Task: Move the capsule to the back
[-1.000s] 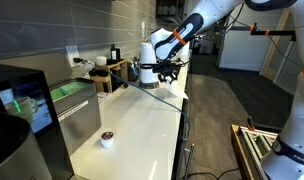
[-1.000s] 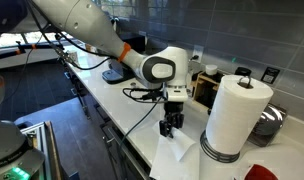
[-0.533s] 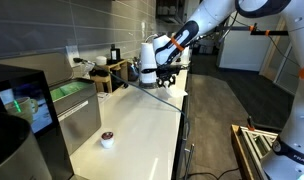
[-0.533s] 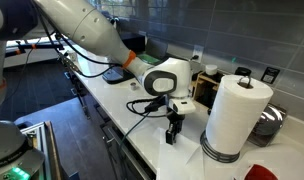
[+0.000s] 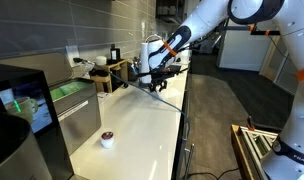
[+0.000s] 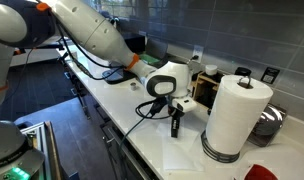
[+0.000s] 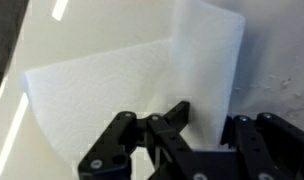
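I will next pull the sheet (image 6: 187,155) outward, away from the edge of the counter, onto clear counter before the wooden rack outward of my gripper, and let the sheet go.
The capsule (image 5: 107,139), a tiny pod with a dark top and pale body, sits on the near end of the white counter (image 5: 142,120). It is out of the wrist view. My gripper (image 5: 157,82) is far from it at the counter's far end, beside the tall white paper roll (image 6: 237,115). In an exterior view the gripper (image 6: 176,128) points down at a loose white paper sheet (image 6: 187,155). In the wrist view the jaws of the gripper (image 7: 207,115) stand close together, with a raised fold of the sheet (image 7: 207,50) between them.
A dark appliance with a lit screen (image 5: 22,105) stands beside the capsule. A wooden rack (image 5: 110,70) and kitchen items stand against the tiled wall. A metal pot (image 6: 270,120) sits behind the roll. The counter's edge drops to the floor (image 5: 222,110).
My gripper has shifted toward the tiled wall and turned. Its jaws have stayed close together around the sheet. The capsule has not moved.
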Robot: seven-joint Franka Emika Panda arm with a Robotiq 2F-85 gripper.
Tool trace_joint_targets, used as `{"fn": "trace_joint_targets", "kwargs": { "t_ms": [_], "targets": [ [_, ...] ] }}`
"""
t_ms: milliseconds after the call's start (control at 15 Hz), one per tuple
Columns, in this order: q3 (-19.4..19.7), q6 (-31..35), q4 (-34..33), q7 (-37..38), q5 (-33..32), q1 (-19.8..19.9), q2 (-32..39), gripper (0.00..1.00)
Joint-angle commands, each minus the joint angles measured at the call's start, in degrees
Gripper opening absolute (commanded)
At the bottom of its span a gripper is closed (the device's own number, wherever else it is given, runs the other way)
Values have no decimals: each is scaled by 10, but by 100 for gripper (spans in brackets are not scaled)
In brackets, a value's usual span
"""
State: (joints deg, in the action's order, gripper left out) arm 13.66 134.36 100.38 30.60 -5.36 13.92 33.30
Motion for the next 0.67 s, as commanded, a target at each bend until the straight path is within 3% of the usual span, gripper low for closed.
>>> {"fn": "trace_joint_targets", "kwargs": {
  "t_ms": [0, 600],
  "targets": [
    [-21, 8, -30, -77, 49, 3, 25, 3],
    [-81, 16, -60, -245, 125, 15, 27, 3]
  ]
}}
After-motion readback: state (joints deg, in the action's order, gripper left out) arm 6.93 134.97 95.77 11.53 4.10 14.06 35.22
